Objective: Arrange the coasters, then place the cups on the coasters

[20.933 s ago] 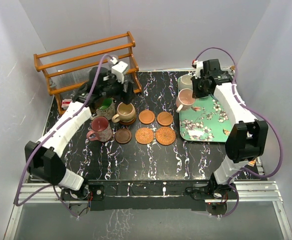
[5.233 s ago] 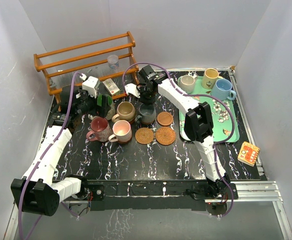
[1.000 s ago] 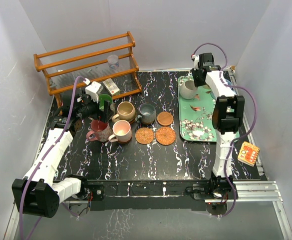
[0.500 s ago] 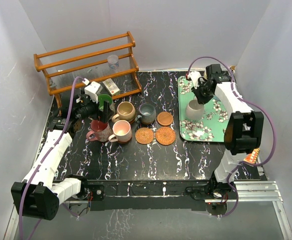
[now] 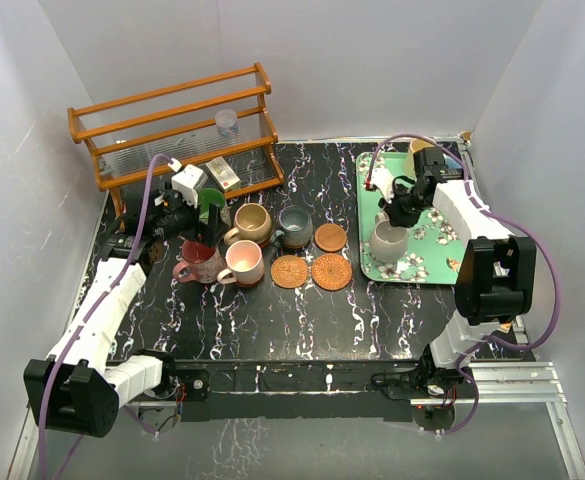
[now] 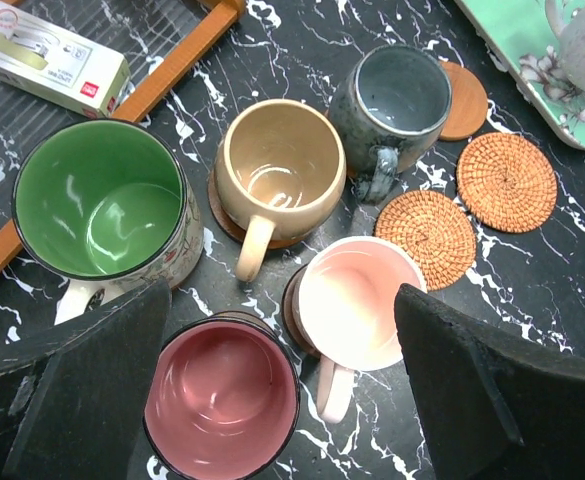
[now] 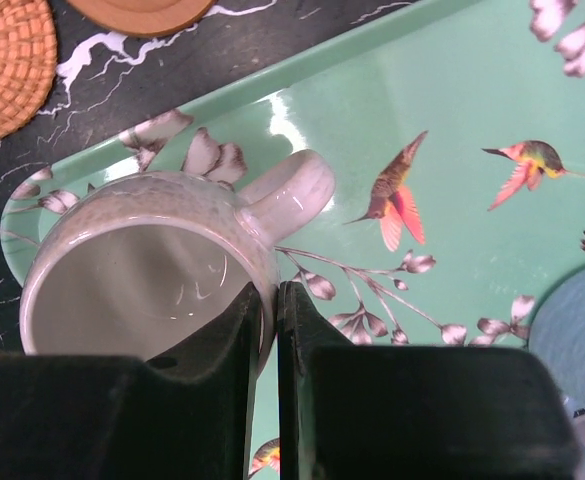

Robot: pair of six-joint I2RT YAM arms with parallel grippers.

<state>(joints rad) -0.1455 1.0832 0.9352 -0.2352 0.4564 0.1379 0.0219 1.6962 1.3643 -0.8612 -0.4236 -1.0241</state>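
My right gripper lowers and comes slightly back next, setting the cream cup's base flat on the green tray's near part, since the cup hangs tilted.
Five cups stand at the left: green (image 5: 210, 203), tan (image 5: 252, 222), grey-blue (image 5: 294, 225), maroon (image 5: 199, 260) and pink (image 5: 243, 262). My left gripper (image 6: 282, 290) hangs open above the maroon (image 6: 222, 410) and pink (image 6: 357, 300) cups, touching neither. One bare wood coaster (image 5: 330, 237) and two wicker coasters (image 5: 290, 271) (image 5: 331, 271) lie beside them. My right gripper (image 7: 270, 295) is shut on the wall of the cream cup (image 7: 142, 270), next to its handle. It holds the cup tilted over the near-left part of the green tray (image 7: 452, 120). A blue cup (image 7: 572, 330) shows at the edge.
A wooden rack (image 5: 172, 120) with a small clear plastic cup (image 5: 227, 122) stands at the back left, a small white box (image 6: 47, 60) at its foot. A yellow cup (image 5: 419, 148) peeks out at the tray's far end. White walls close in on three sides.
My right gripper has carried the cream cup from the far end of the tray toward its near-left part. The left arm has moved left and down.
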